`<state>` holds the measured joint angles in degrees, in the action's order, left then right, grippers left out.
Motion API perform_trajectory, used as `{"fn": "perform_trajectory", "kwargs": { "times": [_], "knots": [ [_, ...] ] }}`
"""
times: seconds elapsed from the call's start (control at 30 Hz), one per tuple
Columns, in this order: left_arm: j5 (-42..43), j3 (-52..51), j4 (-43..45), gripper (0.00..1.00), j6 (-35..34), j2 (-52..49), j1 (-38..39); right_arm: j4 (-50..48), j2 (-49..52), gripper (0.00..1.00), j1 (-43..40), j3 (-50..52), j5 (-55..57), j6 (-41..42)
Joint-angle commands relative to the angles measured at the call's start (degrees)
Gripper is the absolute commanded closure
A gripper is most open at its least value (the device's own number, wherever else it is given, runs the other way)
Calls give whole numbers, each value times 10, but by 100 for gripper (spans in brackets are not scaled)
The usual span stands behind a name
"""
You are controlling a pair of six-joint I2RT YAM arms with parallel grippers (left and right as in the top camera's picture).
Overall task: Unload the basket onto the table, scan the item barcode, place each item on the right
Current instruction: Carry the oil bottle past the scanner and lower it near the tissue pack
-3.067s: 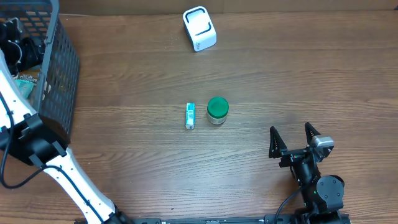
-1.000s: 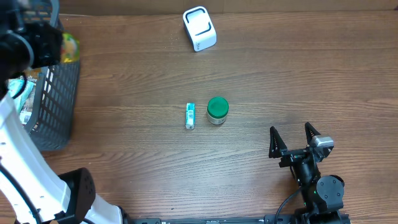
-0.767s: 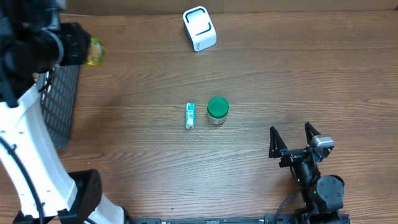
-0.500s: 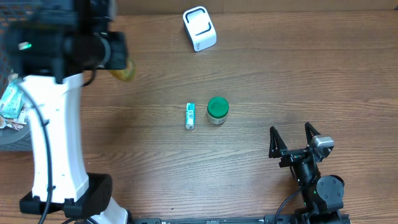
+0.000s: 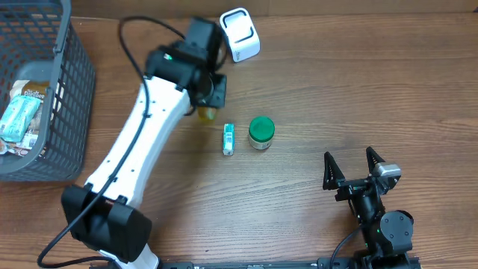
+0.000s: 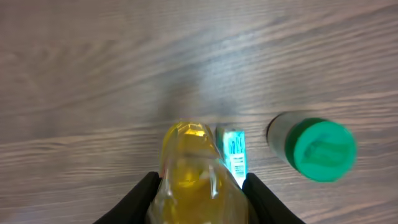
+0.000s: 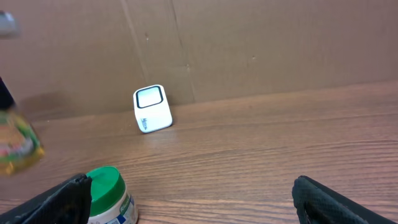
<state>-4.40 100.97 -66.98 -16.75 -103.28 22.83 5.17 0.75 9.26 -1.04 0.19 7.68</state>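
Note:
The oil bottle still hangs above the table, so it comes down next in my left gripper onto the bare tabletop beside the teal tissue pack (image 5: 228,139) for release there.
The item is a clear bottle of yellow oil, and my left gripper (image 6: 200,193) is shut on it, its black fingers (image 6: 140,196) pressing both sides. Overhead, this gripper (image 5: 205,112) hangs over the table just left of a teal tissue pack and below the white scanner (image 5: 240,34). The oil bottle peeks out under the wrist. No barcode shows. The right wrist view has the oil bottle at its far left and the scanner (image 7: 152,109) by the back wall. My right gripper (image 5: 352,170) rests open at the front right, holding nothing.
A green-lidded jar (image 5: 261,132) stands right of the teal tissue pack. A grey plastic basket (image 5: 75,90) with several packets stands at the far left. A cardboard wall (image 7: 249,43) closes the back edge.
The left arm lifted the oil bottle out of the basket and swung it right across the table to just below the scanner, beside the teal tissue pack. The right arm stayed still.

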Motion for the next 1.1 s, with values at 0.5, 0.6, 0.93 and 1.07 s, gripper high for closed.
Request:
{"fn": "perform_trajectory", "kwargs": {
  "times": [0.5, 0.6, 0.93, 1.07],
  "knots": [
    [-15, -202, 172, 69, -73, 4, 1, -3, -1, 0, -1, 6, -3, 0],
    [-10, -230, 194, 69, -74, 4, 1, -3, -1, 0, -1, 6, -3, 0],
    [17, -245, 206, 55, -77, 3, 1, -3, -1, 0, -1, 6, -3, 0],
    [17, -245, 205, 37, -77, 3, 1, -3, -1, 0, -1, 6, -3, 0]
  ]
}}
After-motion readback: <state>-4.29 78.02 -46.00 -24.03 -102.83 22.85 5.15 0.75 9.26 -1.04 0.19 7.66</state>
